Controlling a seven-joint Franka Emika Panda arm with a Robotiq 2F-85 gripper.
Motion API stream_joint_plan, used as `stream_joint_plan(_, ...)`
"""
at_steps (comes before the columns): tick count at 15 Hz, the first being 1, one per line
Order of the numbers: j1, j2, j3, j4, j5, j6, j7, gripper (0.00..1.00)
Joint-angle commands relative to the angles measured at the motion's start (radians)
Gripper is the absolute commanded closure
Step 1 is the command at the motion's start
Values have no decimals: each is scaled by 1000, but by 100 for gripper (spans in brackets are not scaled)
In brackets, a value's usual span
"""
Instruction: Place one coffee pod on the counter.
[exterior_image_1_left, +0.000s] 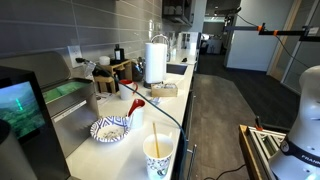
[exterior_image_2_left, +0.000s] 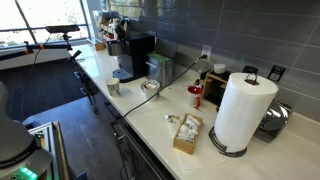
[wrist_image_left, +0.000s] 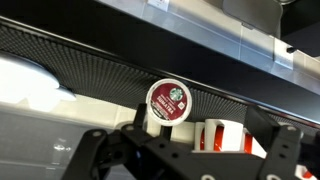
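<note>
I will advance my gripper and shift it to the left in the wrist view, because the coffee pod lies ahead of the gripper's fingers, nearer that side's finger.
In the wrist view a coffee pod (wrist_image_left: 168, 102) with a dark red Starbucks lid faces the camera, right at the left fingertip of my gripper (wrist_image_left: 200, 125). The fingers stand wide apart, so the gripper is open. I cannot tell whether the pod touches the finger or what it rests on. A red and white mug (wrist_image_left: 222, 136) sits just beyond the jaws. The white counter shows in both exterior views (exterior_image_1_left: 130, 140) (exterior_image_2_left: 150, 115). The gripper does not show clearly there. A bowl stands on the counter.
A paper cup (exterior_image_1_left: 158, 158) stands near the counter's front edge. A paper towel roll (exterior_image_2_left: 240, 110), a wooden box of packets (exterior_image_2_left: 186, 132), the red mug (exterior_image_2_left: 197, 92) and a black coffee machine (exterior_image_2_left: 135, 55) stand along the counter. Grey wall tiles back it.
</note>
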Motion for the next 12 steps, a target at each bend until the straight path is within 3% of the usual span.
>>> stream_joint_plan(1, -7, 75, -7, 87, 8, 6, 24, 0)
stream_joint_plan(12, -48, 202, -22, 239, 24, -24, 195, 0)
